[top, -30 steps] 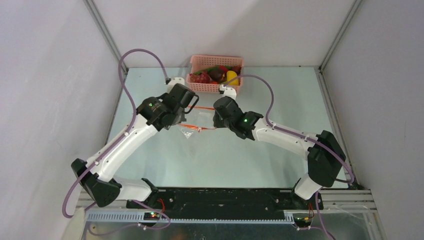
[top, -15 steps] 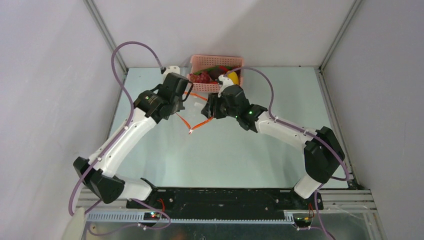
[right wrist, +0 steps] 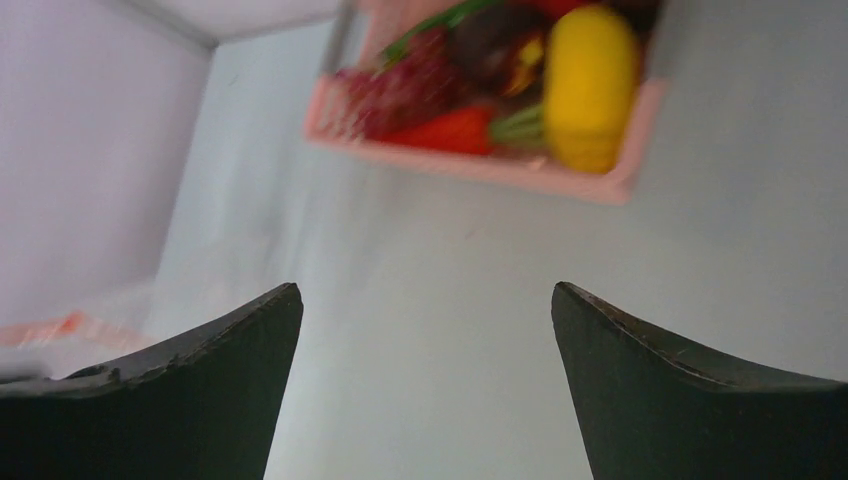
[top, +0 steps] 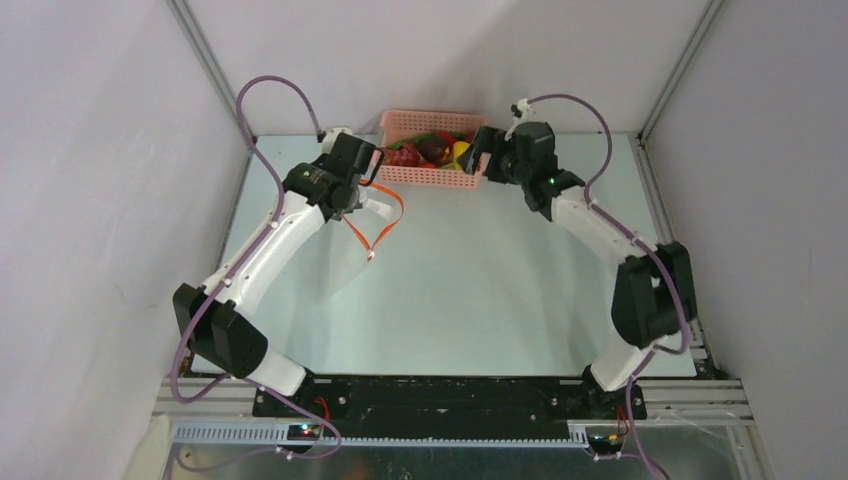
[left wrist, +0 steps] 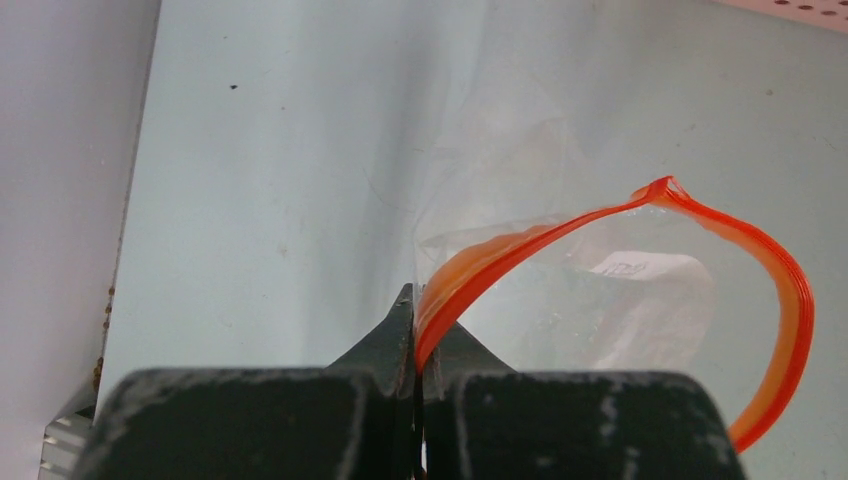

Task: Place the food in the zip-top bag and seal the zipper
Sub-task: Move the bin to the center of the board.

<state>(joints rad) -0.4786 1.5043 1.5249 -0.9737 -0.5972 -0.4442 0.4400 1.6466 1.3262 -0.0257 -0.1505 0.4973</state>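
The right gripper lowers, open, down onto the basket's near corner beside the yellow mango next, because the basket stands far off against the back wall.
My left gripper (left wrist: 417, 312) is shut on one side of the zipper (left wrist: 790, 300), the orange-red strip that loops open to the right. The clear zip-top bag (left wrist: 620, 310) hangs from it over the table, its white label showing. From above, the left gripper (top: 350, 203) sits left of the basket with the zipper (top: 388, 215) curling below it. My right gripper (right wrist: 425, 290) is open and holds nothing; it hovers at the basket's right end (top: 482, 152). The food lies in the basket: yellow mango (right wrist: 590, 85), red chili (right wrist: 450, 130), grape bunch (right wrist: 400, 90), dark round fruit (right wrist: 495, 45), green pod (right wrist: 430, 22).
The pink mesh basket (top: 425, 118) stands against the back wall at the table's far edge. White enclosure walls close in on the left, right and back. Purple cables arc above both arms.
My right gripper let go of the bag's mouth, opened wide and swung back right to the basket's right end. The left arm pulled the bag left and back; it now hangs from that gripper alone.
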